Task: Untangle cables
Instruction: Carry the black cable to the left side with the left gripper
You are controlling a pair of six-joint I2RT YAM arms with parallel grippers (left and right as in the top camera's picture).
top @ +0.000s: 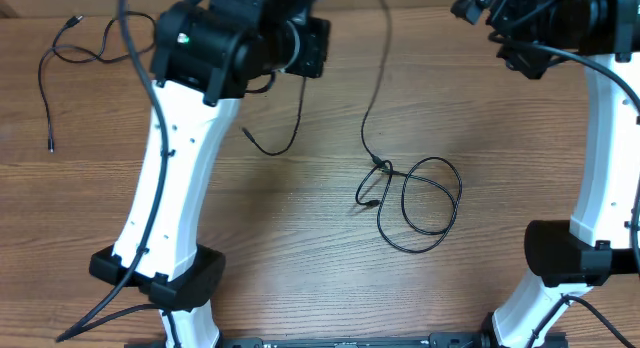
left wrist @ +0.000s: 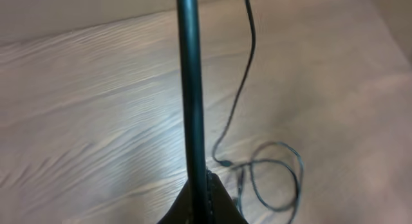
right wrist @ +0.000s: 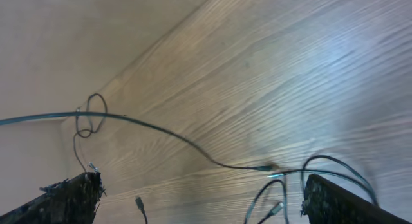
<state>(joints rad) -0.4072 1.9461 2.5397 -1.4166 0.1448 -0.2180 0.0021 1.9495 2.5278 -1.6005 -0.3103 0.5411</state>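
Note:
My left gripper goes next to the left in the overhead view and down beside the separate cable's near end [top: 50, 145], to release its cable clear of the knot [top: 382, 168].
Three thin black cables lie on the wooden table. A looped bundle [top: 430, 203] sits at centre right; the left wrist view shows the loops [left wrist: 277, 179]. From a plug beside the loops, the other end of the cable in my left gripper rises out of the top edge. My left gripper [top: 312, 46] [left wrist: 203, 201] is shut on a cable [left wrist: 188, 89], whose end [top: 285, 143] hangs to a plug. A separate cable [top: 60, 58] lies far left. My right gripper [top: 505, 23] [right wrist: 206, 205] stands open high above the table, holding nothing; the loops [right wrist: 322, 176] show beside its right finger.
Both white arm columns [top: 175, 178] [top: 600, 158] stand at the table's sides, with their bases at the near edge. Thick black robot cables trail from the left base [top: 100, 318]. The cable in my left gripper crosses the right wrist view in mid-air.

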